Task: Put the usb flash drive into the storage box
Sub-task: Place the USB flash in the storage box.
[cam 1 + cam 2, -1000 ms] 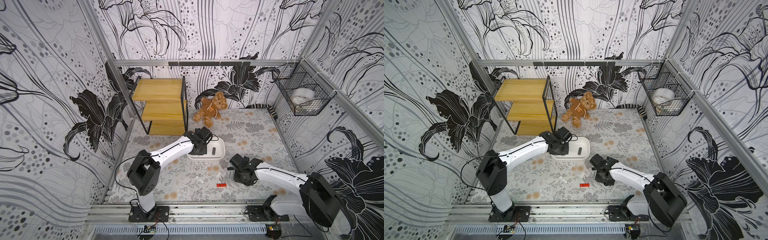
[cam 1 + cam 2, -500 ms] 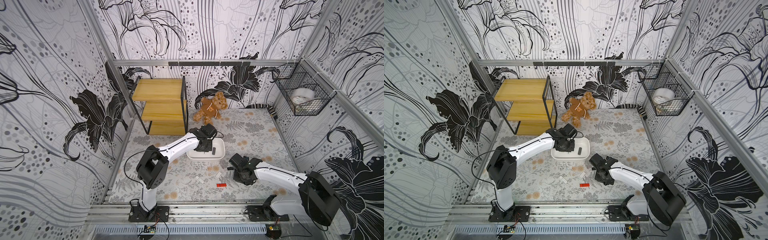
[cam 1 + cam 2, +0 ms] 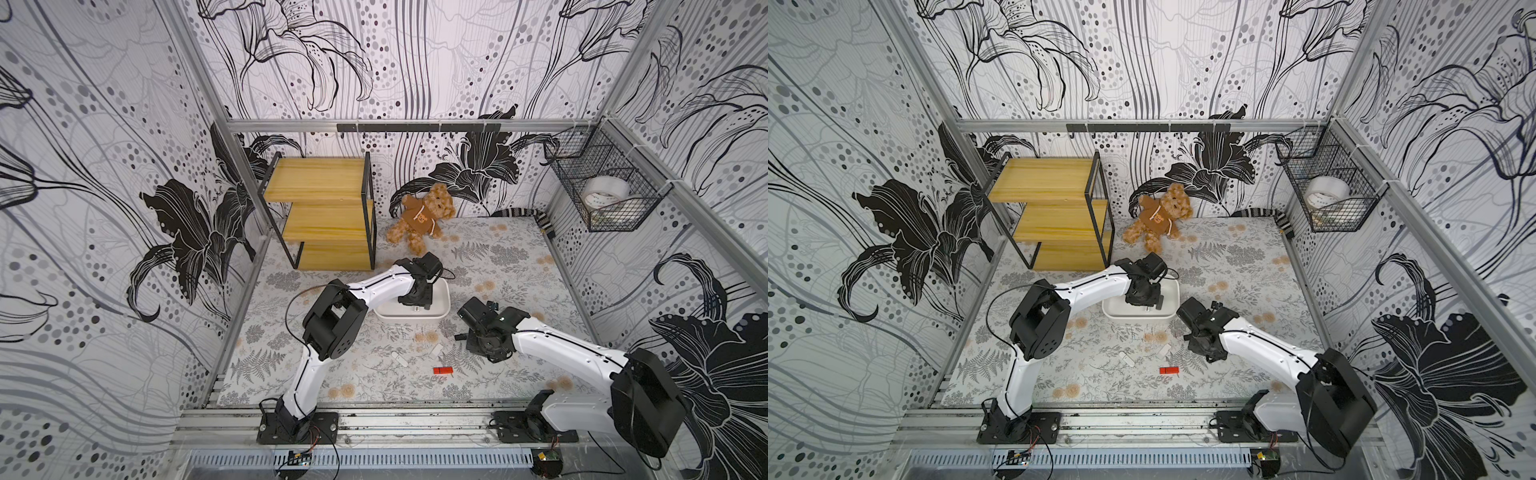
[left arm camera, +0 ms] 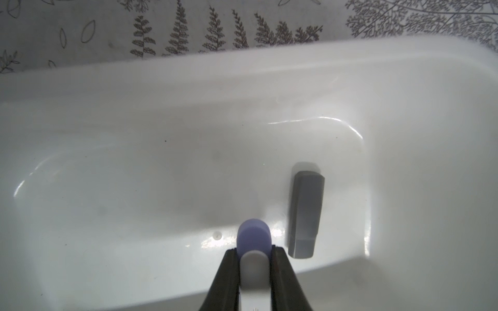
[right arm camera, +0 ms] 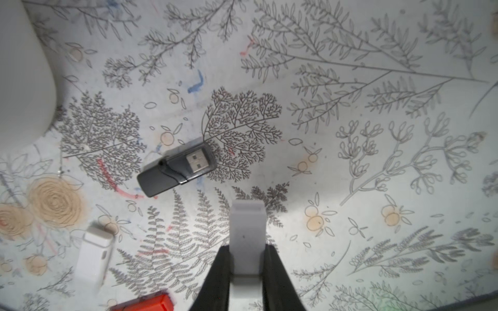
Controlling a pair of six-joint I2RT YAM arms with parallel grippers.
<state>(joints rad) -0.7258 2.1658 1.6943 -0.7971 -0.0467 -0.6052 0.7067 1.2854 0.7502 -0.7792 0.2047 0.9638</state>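
Note:
My left gripper needs to move down toward the bare bottom of the box beside the grey flash drive and release the white drive, since that spot inside the box [image 3: 441, 309] is clear.
The storage box [image 3: 441, 309] [image 3: 1169, 309] is a shallow white tub mid-table. My left gripper [image 4: 254, 250] hangs over its inside, shut on a white usb flash drive with a purple tip [image 4: 253, 235]. A grey flash drive [image 4: 305, 212] lies on the floor of the box [image 4: 242, 88]. My right gripper [image 5: 248, 258] is near the box's front right, just above the tablecloth. It is shut on a plain white flash drive [image 5: 248, 226].
Loose on the cloth lie a black flash drive [image 5: 175, 169] with its plug bare, two white ones and a red one [image 3: 442, 370] [image 5: 145, 304]. A wooden shelf [image 3: 328, 216], a teddy bear [image 3: 422, 218] and a wire basket [image 3: 606, 187] stand further back.
My left gripper has moved from the box's left rim to over its inside with the drive. The right gripper's jaws have closed on the white drive. The right arm has risen a little.

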